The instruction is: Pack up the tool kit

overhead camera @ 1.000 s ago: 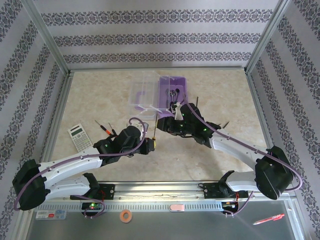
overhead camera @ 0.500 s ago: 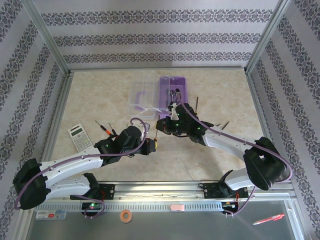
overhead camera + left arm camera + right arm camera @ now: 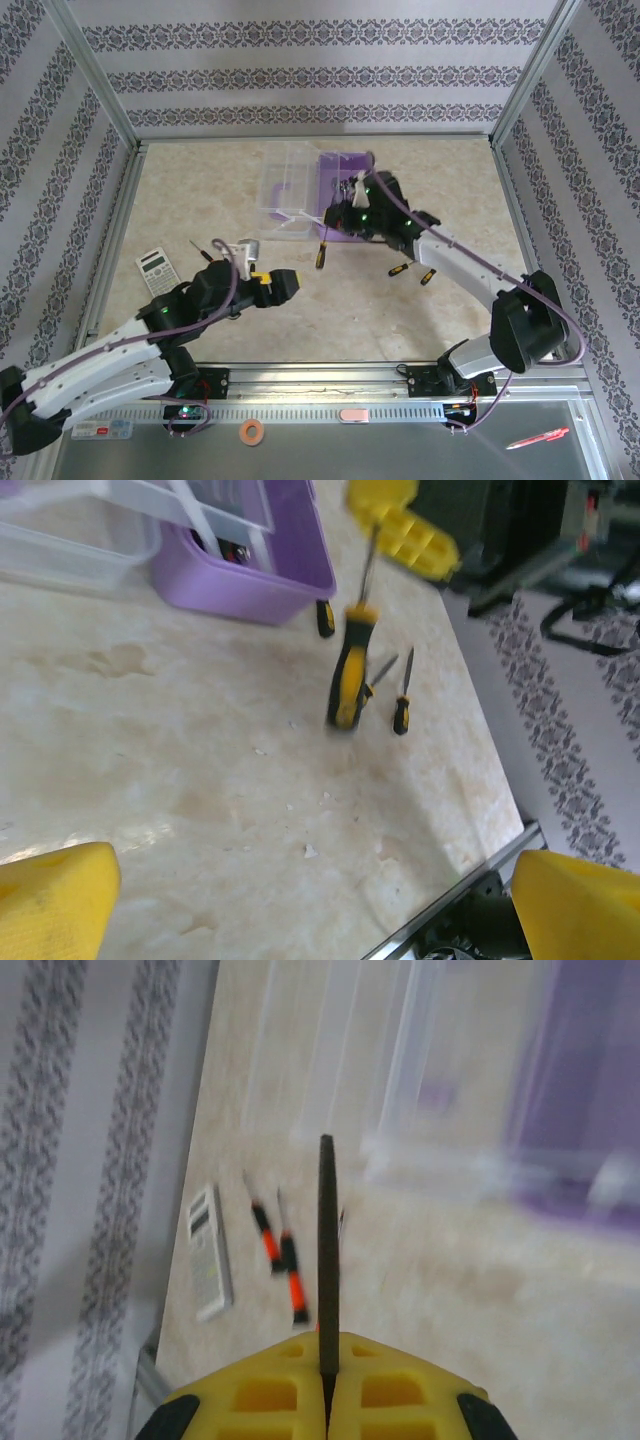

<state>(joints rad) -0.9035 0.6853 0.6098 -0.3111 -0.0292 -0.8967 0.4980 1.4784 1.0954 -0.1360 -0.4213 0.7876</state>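
I will next carry the screwdriver outward with my right gripper, lower it at the clear lid's hinge side and let go of the screwdriver's shaft, because that side is open, outward and below.
The lilac tool kit case lies open at the back of the table, its clear lid folded out to the left. My right gripper hovers at the case's near left corner, shut on the thin shaft of a yellow-and-black screwdriver whose handle hangs down off the table. In the right wrist view the shaft stands pinched between the yellow fingers. My left gripper is drawn back near the front, open and empty, its pads far apart. The left wrist view has the hanging screwdriver beside the case.
Three small yellow-and-black screwdrivers lie right of centre. Three orange-handled screwdrivers lie left, beside a grey calculator. Patterned walls and metal posts enclose the table. Its front edge is close to my left gripper.
My left gripper opened, let go of the screwdriver and pulled back to the near left. My right gripper shut on the shaft and lifted the screwdriver toward the case.
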